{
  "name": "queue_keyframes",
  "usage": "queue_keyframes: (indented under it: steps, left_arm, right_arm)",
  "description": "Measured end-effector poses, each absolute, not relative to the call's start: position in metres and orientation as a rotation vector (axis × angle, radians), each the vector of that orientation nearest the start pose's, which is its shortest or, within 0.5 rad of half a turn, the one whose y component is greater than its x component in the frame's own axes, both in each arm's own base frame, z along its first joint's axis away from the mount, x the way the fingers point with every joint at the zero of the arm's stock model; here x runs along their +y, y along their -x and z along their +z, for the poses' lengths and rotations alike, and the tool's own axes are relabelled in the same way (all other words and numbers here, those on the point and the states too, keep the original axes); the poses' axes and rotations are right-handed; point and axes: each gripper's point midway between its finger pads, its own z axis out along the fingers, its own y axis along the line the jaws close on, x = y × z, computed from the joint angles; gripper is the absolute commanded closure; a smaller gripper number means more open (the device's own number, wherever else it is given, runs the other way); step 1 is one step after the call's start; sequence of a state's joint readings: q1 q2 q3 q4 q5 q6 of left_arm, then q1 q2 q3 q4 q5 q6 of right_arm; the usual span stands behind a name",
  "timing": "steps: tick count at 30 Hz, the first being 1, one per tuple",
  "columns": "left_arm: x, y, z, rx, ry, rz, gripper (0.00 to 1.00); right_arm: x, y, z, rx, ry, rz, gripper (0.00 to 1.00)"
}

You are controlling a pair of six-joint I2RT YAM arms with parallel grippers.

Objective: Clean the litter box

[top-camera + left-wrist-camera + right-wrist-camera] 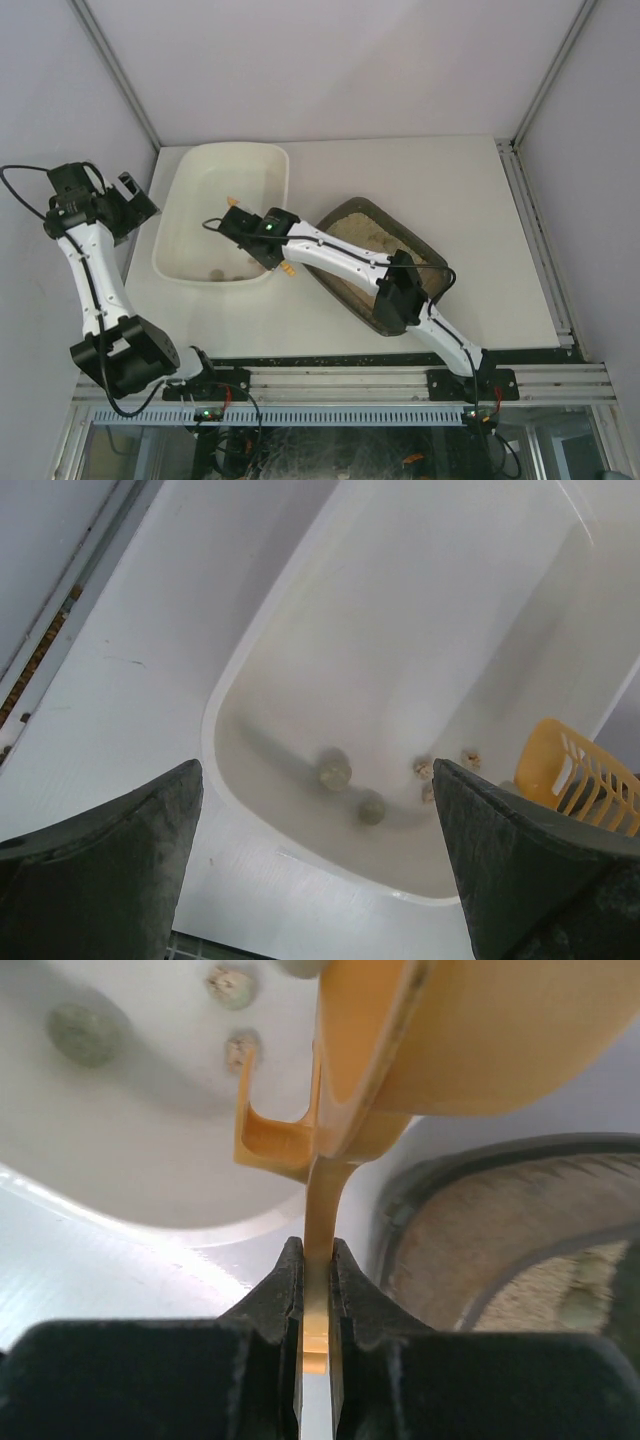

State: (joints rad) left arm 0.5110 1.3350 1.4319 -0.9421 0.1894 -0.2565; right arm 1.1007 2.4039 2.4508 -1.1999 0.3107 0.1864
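Observation:
The litter box's tub-side rim is next, as my left gripper isn't holding anything. My left gripper will move to its right in the top view, across the tub point(200, 165) and down onto that rim.
The litter box point(352, 208), a dark olive tray of beige litter, lies at an angle right of centre; its rim point(470, 1155) also shows in the right wrist view. My right gripper point(240, 222) point(318, 1250) is shut on the thin handle of a yellow scoop point(232, 201) point(450, 1030) point(575, 775). It holds the scoop over the near right corner of the white tub point(200, 165) point(215, 720) point(150, 1160). Grey clumps point(335, 770) point(88, 1032) lie in the tub's near end. My left gripper point(125, 195) point(315, 770) hangs open and empty above the tub's left side.
The right arm's forearm point(400, 285) stretches across the litter box. White enclosure walls stand close on three sides, with a metal post point(115, 70) at the back left. A metal rail point(350, 385) runs along the table's near edge.

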Motion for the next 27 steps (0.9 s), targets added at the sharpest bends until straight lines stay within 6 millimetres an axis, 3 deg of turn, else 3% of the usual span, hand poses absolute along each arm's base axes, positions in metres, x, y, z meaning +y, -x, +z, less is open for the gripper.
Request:
queue_keyframes:
  steps: [7, 14, 18, 21, 24, 27]
  left_arm:
    - [0.119, -0.299, 0.263, 2.195, 0.732, -0.078, 0.0]
    - [0.087, -0.308, 0.279, 2.196, 0.414, -0.227, 0.0]
    - [0.066, -0.331, 0.308, 2.159, 0.188, -0.231, 0.0]
    - [0.029, -0.359, 0.334, 2.084, -0.058, -0.241, 0.0]
    - [-0.013, -0.376, 0.342, 2.032, -0.286, -0.285, 0.0]
    - [-0.062, -0.394, 0.331, 1.995, -0.533, -0.33, 0.0]
  right_arm:
    - [0.432, -0.28, 0.139, 2.208, 1.158, -0.269, 1.0]
    - [0.427, -0.282, 0.145, 2.203, 1.112, -0.259, 1.0]
    - [0.39, -0.27, 0.171, 2.29, 1.033, -0.114, 1.0]
    - [0.348, -0.259, 0.213, 2.319, 0.899, 0.055, 1.0]
    - [0.294, -0.243, 0.253, 2.319, 0.719, 0.221, 1.0]
    - [0.248, -0.226, 0.263, 2.324, 0.557, 0.344, 1.0]
